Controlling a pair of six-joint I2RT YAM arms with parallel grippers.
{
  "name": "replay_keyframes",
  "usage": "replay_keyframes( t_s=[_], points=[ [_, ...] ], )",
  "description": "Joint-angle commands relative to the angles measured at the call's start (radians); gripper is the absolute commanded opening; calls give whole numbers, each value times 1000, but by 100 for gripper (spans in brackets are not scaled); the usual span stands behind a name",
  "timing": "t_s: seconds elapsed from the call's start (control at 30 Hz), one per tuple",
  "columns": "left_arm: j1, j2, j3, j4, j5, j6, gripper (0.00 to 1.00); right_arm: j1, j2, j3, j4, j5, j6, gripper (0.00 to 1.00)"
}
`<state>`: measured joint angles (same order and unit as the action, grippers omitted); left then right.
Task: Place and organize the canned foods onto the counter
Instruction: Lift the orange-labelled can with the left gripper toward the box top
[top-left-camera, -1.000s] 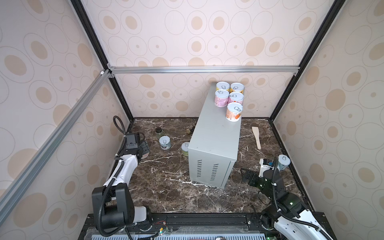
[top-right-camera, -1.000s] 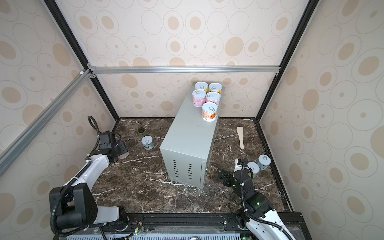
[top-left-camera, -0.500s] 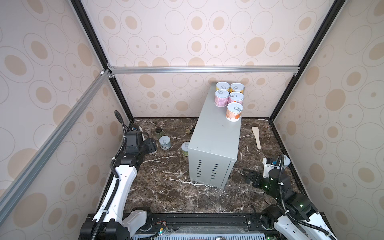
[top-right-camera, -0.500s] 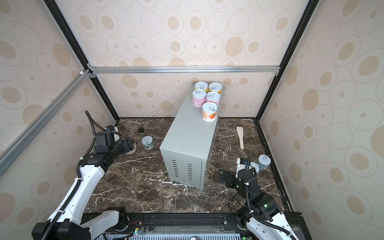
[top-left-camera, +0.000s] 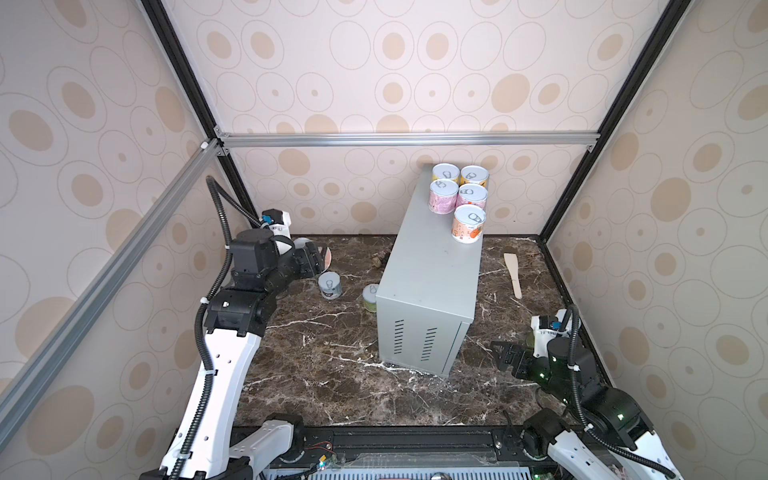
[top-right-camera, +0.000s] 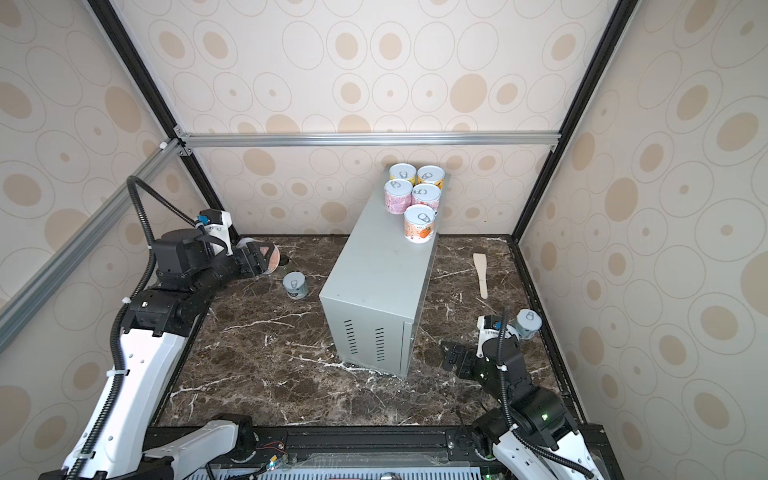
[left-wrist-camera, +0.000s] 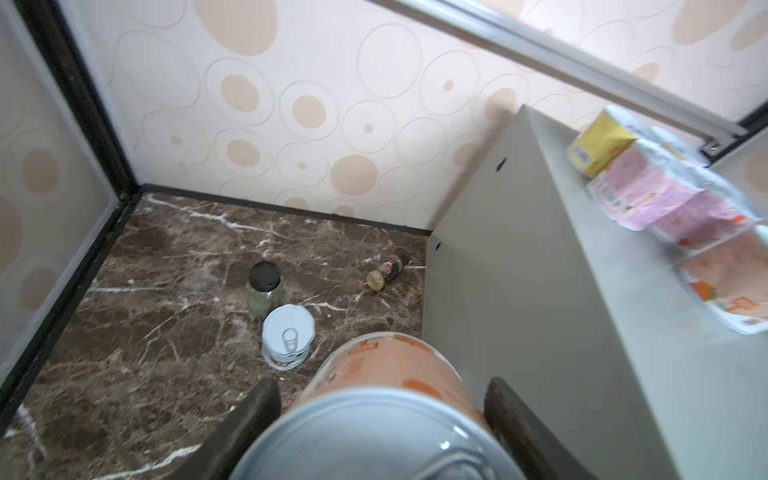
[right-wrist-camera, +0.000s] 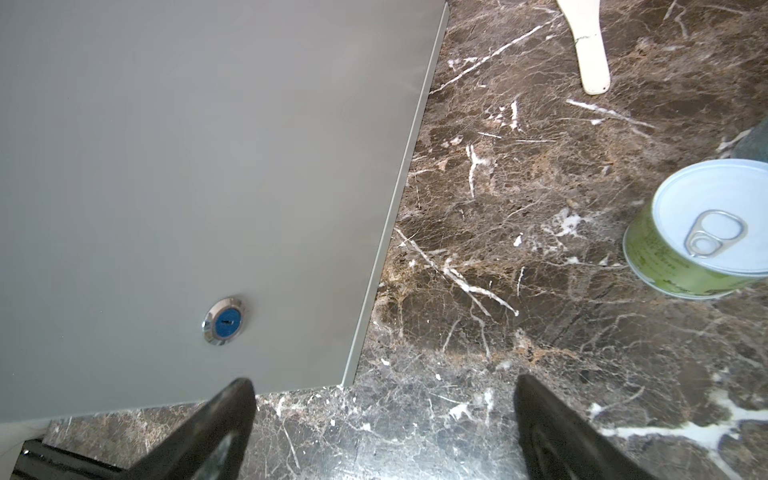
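I will next lift my left gripper, cross the upper edge of the counter, lower and release, because bare counter top (top-left-camera: 419, 260) (left-wrist-camera: 704, 392) beside the standing orange can is past that edge.
The counter (top-left-camera: 432, 282) (top-right-camera: 382, 266) is a grey metal box in the middle of the marble floor. Several canned foods (top-left-camera: 457, 195) (top-right-camera: 411, 195) (left-wrist-camera: 644, 195) stand in a cluster at its far end. My left gripper (top-left-camera: 318, 258) (top-right-camera: 259, 259) (left-wrist-camera: 378, 415) is shut on an orange-labelled can (top-left-camera: 327, 258) (top-right-camera: 271, 257) (left-wrist-camera: 386, 386), lifted off the floor left of the counter. A white-blue can (top-left-camera: 329, 284) (top-right-camera: 295, 284) (left-wrist-camera: 288, 336) stands on the floor below it. A green can (top-left-camera: 370, 297) shows half hidden behind the counter. My right gripper (top-left-camera: 503, 353) (top-right-camera: 451, 353) (right-wrist-camera: 382, 424) is open and empty by the counter's near right corner, with another green can (right-wrist-camera: 702, 241) on its right.
A black-lidded glass jar (left-wrist-camera: 266, 286) and a small spice bottle (left-wrist-camera: 388, 270) (top-left-camera: 377, 261) lying on its side are at the back left. A wooden spatula (top-left-camera: 513, 270) (top-right-camera: 481, 270) (right-wrist-camera: 588, 50) lies right of the counter. A blue-grey can (top-right-camera: 528, 324) stands by the right wall.
My left arm has risen and swung right toward the counter, carrying the orange can up off the floor. The right arm has shifted only slightly, its gripper still open.
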<state>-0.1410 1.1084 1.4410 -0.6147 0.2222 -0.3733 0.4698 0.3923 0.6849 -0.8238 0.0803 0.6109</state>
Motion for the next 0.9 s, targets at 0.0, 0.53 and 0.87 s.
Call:
replay_keyframes(
  t_s=[0.0, 0.53, 0.87],
  points=[
    [-51, 35, 122, 7, 45, 27, 57, -4, 23, 53, -29, -43, -25, 99],
    [-434, 333, 568, -217, -220, 131, 57, -4, 73, 169, -93, -47, -67, 99],
    [-622, 530, 799, -326, -373, 168, 57, -5, 82, 180, -128, -32, -80, 99]
  ],
)
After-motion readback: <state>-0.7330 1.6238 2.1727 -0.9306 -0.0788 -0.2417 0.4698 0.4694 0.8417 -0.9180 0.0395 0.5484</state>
